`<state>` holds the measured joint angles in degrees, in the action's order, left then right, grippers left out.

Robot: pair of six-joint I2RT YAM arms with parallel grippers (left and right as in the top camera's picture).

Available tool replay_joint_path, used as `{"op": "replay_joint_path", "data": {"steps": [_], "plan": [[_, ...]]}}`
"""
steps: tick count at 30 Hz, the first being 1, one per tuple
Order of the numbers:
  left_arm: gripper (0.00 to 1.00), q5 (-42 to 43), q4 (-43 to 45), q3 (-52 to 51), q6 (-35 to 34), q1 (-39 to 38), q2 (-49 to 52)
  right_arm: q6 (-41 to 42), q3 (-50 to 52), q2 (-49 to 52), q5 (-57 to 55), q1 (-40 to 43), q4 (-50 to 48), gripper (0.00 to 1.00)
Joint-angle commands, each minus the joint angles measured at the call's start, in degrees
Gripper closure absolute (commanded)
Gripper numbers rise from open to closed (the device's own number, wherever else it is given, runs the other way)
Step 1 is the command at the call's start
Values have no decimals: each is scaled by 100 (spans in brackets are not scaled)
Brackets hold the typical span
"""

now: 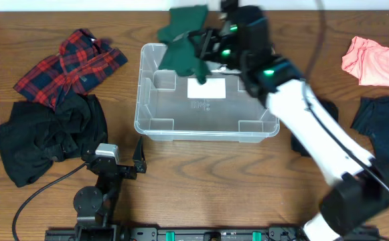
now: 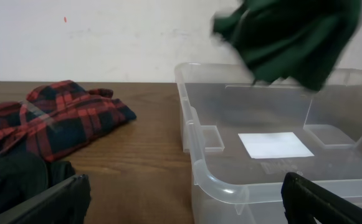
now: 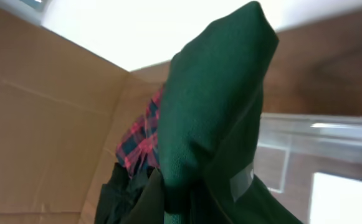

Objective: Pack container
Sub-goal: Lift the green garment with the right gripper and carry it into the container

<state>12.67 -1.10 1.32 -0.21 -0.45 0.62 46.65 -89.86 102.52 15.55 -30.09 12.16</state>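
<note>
I need to lower the dark green cloth (image 1: 184,41) with my right gripper from above the container toward the container's far corner (image 1: 151,52) by the plaid shirt. Then I should open my right gripper inside.
The clear plastic container (image 1: 155,107) stands mid-table with a white label (image 1: 207,88) on its floor; nothing else lies in it. My right gripper (image 1: 204,48) is shut on a dark green cloth (image 1: 184,41) and holds it above the container's back left part. The cloth hangs over the bin in the left wrist view (image 2: 290,37) and fills the right wrist view (image 3: 212,124). My left gripper (image 1: 119,159) is open and empty, low at the container's near left corner (image 2: 218,180).
A red plaid shirt (image 1: 70,63) and a black garment (image 1: 47,134) lie left of the container. A pink cloth (image 1: 375,60) and dark navy garments (image 1: 381,124) lie at the right.
</note>
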Motion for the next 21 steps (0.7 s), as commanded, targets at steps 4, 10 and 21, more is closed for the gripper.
{"op": "replay_joint_path", "data": {"steps": [4, 10, 21], "plan": [[2, 33, -181, -109, -11, -17, -28, 1180, -44, 662, -391, -404, -474, 99], [2, 33, -181, -109, -11, -17, -28, 1419, -44, 1078, -529, -498, -463, 99], [2, 33, -181, -109, -11, -17, -28, 1040, -33, 1104, -693, -492, -310, 4]]}}
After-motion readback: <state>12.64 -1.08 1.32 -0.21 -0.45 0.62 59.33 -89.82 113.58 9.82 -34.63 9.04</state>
